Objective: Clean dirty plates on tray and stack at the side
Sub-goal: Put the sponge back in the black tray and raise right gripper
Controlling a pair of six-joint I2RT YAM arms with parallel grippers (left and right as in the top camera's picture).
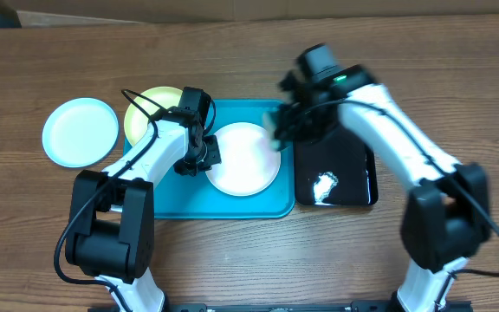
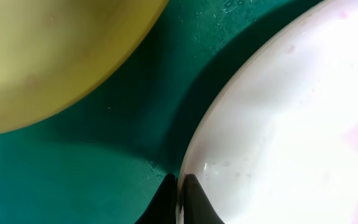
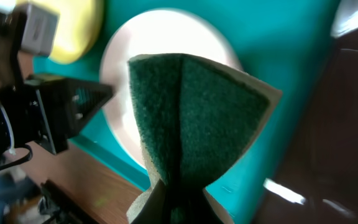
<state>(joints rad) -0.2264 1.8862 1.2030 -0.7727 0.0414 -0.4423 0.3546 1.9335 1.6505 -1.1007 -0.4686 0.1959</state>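
My right gripper will move the sponge away from the white plate (image 1: 243,160), then lower it onto the glossy black tray, where there is space.
The white plate (image 1: 243,160) lies on the turquoise tray (image 1: 232,206). My left gripper (image 1: 199,156) is shut on the plate's left rim; in the left wrist view the jaws (image 2: 179,193) pinch the edge of the white plate (image 2: 291,124). The yellow-green plate (image 1: 150,108) rests at the tray's far left corner, partly over its rim. The light blue plate (image 1: 81,130) sits on the table to the left of the tray. My right gripper (image 1: 280,130) is shut on a folded green sponge (image 3: 191,118) and hovers, blurred, over the white plate's far right edge (image 3: 160,37).
A glossy black tray (image 1: 336,173) adjoins the turquoise tray on the right, beneath my right arm. The wooden table (image 1: 457,78) surrounds both trays. In the right wrist view my left gripper (image 3: 73,106) shows at the white plate's far side.
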